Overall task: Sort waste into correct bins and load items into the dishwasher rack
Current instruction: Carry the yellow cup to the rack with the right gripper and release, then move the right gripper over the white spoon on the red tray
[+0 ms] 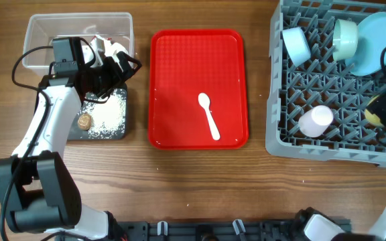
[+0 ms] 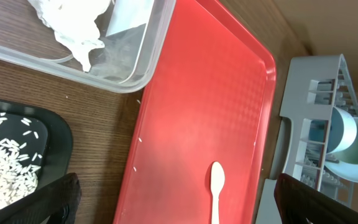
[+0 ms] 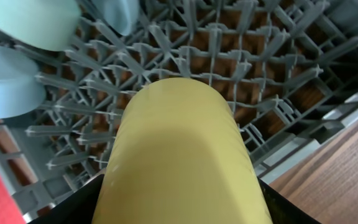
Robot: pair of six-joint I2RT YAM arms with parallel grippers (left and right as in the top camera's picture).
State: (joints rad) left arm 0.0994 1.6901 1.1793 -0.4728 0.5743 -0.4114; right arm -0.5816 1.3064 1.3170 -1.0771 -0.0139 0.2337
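My right gripper lowers the yellow cup onto the rack grid (image 1: 349,124) beside the white cup next, since the grid there is empty.
A white plastic spoon (image 1: 208,115) lies on the red tray (image 1: 173,80); it also shows in the left wrist view (image 2: 217,186). My left gripper (image 1: 121,67) is open and empty, between the clear bin (image 1: 39,27) and the black tray (image 1: 112,130); in its wrist view (image 2: 179,211) the fingers frame the red tray (image 2: 216,93). My right gripper (image 1: 382,111) is shut on a yellow cup (image 1: 372,116) over the grey dishwasher rack (image 1: 277,127). In the right wrist view the yellow cup (image 3: 179,149) fills the space between the fingers (image 3: 179,208), above the rack grid (image 3: 229,56).
The clear bin (image 2: 135,74) holds crumpled white paper (image 2: 73,22). The black tray (image 2: 58,140) holds rice (image 2: 5,165) and a brown scrap (image 1: 84,121). The rack holds a light blue cup (image 1: 296,44), a white cup (image 1: 315,120), a green bowl (image 1: 345,37) and a blue plate (image 1: 375,41).
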